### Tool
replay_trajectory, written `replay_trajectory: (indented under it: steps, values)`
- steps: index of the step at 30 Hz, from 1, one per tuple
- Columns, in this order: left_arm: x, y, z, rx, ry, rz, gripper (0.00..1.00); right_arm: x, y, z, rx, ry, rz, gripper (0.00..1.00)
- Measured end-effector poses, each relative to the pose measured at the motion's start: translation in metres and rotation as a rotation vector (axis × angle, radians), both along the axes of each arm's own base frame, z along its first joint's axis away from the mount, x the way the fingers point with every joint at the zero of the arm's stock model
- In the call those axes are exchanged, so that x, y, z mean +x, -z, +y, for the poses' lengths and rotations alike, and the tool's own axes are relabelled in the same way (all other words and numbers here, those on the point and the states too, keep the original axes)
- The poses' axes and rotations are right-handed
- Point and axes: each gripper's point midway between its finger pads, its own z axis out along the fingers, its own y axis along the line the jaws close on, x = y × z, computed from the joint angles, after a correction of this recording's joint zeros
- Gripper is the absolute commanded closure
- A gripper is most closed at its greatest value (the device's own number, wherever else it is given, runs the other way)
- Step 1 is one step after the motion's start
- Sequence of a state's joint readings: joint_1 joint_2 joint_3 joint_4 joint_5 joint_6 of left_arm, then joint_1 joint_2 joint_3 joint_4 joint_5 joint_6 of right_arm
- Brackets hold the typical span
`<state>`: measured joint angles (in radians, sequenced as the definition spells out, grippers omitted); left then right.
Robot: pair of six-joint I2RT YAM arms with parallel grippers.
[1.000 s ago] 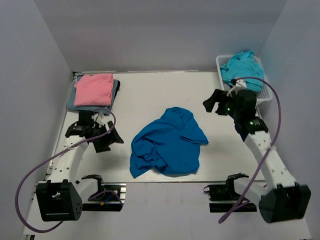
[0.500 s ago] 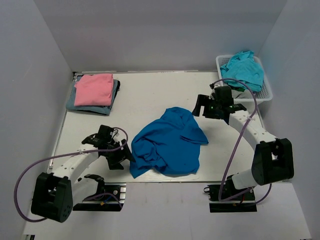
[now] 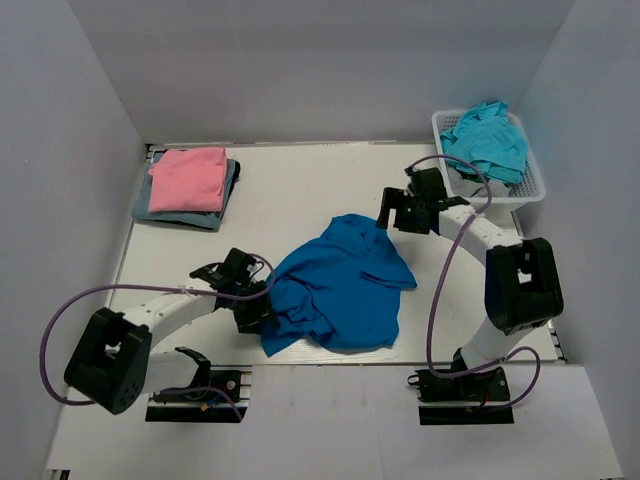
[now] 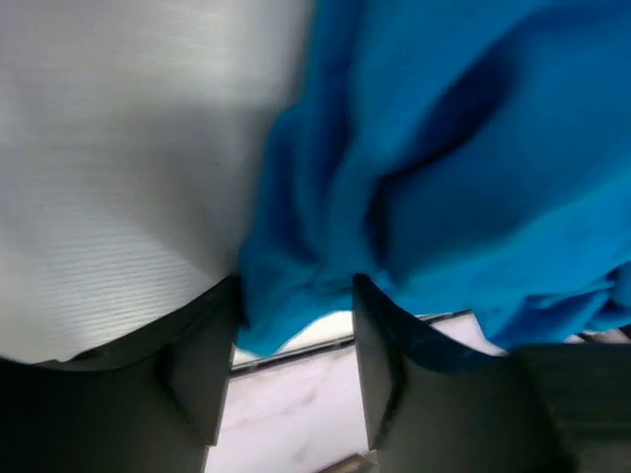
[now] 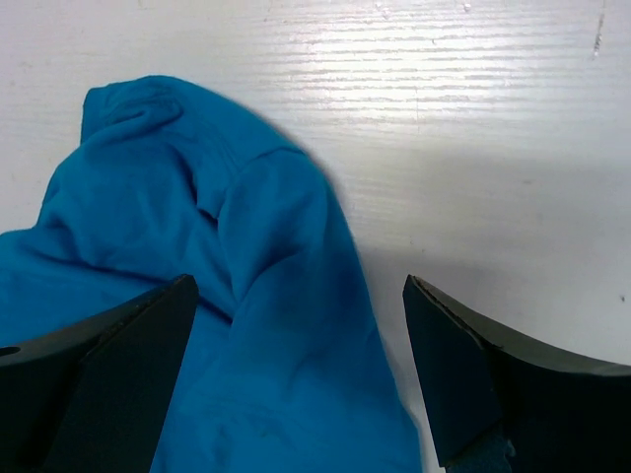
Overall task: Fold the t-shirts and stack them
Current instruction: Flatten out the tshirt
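My right gripper needs to go down next, moving slightly left in the top view, and close, because the fold at the shirt's far corner (image 3: 377,232) (image 5: 292,254) is below, between its spread fingers.
A large royal-blue t-shirt (image 3: 335,285) lies crumpled in the middle of the table. My left gripper (image 3: 252,305) is closing at its left edge. In the left wrist view the shirt's edge (image 4: 414,158) lies between the spread fingers (image 4: 202,365), with the gripper (image 4: 296,286) not closed on it. My right gripper (image 3: 396,212) is open at the shirt's far right corner. In the right wrist view it (image 5: 298,286) hangs wide open over a fold of the shirt (image 5: 276,296). A folded pink t-shirt (image 3: 188,178) lies on a folded grey-blue one (image 3: 180,215) at the back left. A turquoise t-shirt (image 3: 487,140) fills the basket.
A white lattice basket (image 3: 535,185) stands at the back right corner. White walls close the table on the left, back and right. The table's near edge (image 3: 330,362) runs just below the blue shirt.
Both arms have reached in to the blue shirt: the left from the left side to its left edge, the right from beside the basket to its far right corner. The shirt has not moved.
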<state>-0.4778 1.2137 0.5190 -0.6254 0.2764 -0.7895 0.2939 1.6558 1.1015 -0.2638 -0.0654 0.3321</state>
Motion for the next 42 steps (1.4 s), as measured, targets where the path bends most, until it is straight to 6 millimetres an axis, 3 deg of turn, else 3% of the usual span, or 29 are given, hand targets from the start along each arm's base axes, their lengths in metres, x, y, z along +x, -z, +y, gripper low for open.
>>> replay_trajectory:
  steps: [5,6,7,11,13,14,16,17,21,24,26,28,32,34,35,37,39,42]
  values:
    - [0.01,0.006,-0.011,0.029,0.025,-0.013,0.85,0.012,0.013,0.008,-0.018,-0.01,0.002,0.09]
    - [0.011,0.007,-0.011,0.037,0.025,-0.011,0.96,0.015,0.016,0.01,-0.022,-0.016,0.003,0.09]
    - [0.013,0.007,-0.011,0.043,0.024,-0.012,1.0,0.017,0.02,0.013,-0.027,-0.026,0.005,0.09]
    - [0.018,0.006,-0.005,0.092,0.012,-0.039,1.0,0.025,0.035,0.025,-0.047,-0.065,0.015,0.09]
    - [0.02,0.005,0.005,0.137,-0.003,-0.062,1.0,0.026,0.042,0.031,-0.062,-0.09,0.022,0.25]
    - [0.02,0.003,0.01,0.16,-0.01,-0.072,1.0,0.025,0.046,0.033,-0.072,-0.102,0.026,0.52]
    - [0.022,-0.002,0.017,0.189,-0.022,-0.096,1.0,0.022,0.053,0.036,-0.087,-0.121,0.035,0.94]
    - [0.025,-0.008,0.02,0.205,-0.03,-0.115,1.0,0.021,0.055,0.038,-0.091,-0.127,0.041,1.0]
    - [0.042,-0.035,0.026,0.257,-0.061,-0.177,1.0,0.021,0.06,0.034,-0.119,-0.09,0.054,1.0]
    - [0.064,-0.066,0.031,0.306,-0.11,-0.247,1.0,0.028,0.046,0.024,-0.157,-0.047,0.015,1.0]
    - [0.081,-0.093,0.036,0.339,-0.159,-0.311,1.0,0.033,0.022,0.018,-0.173,-0.016,-0.04,1.0]
    - [0.1,-0.128,0.043,0.37,-0.221,-0.39,1.0,0.042,-0.022,0.01,-0.183,0.026,-0.135,1.0]
    - [0.135,-0.208,0.059,0.404,-0.355,-0.598,1.0,0.054,-0.151,-0.005,-0.162,0.103,-0.424,1.0]
    - [0.146,-0.253,0.067,0.397,-0.413,-0.711,1.0,0.046,-0.217,-0.018,-0.142,0.147,-0.569,1.0]
    - [0.149,-0.277,0.071,0.386,-0.439,-0.768,1.0,0.041,-0.239,-0.024,-0.143,0.166,-0.621,1.0]
    - [0.152,-0.32,0.077,0.347,-0.488,-0.879,1.0,0.018,-0.303,-0.041,-0.114,0.213,-0.762,1.0]
    - [0.148,-0.359,0.086,0.308,-0.528,-0.983,1.0,-0.002,-0.341,-0.055,-0.106,0.245,-0.851,1.0]
    - [0.134,-0.408,0.1,0.251,-0.566,-1.117,1.0,-0.029,-0.382,-0.071,-0.096,0.271,-0.947,1.0]
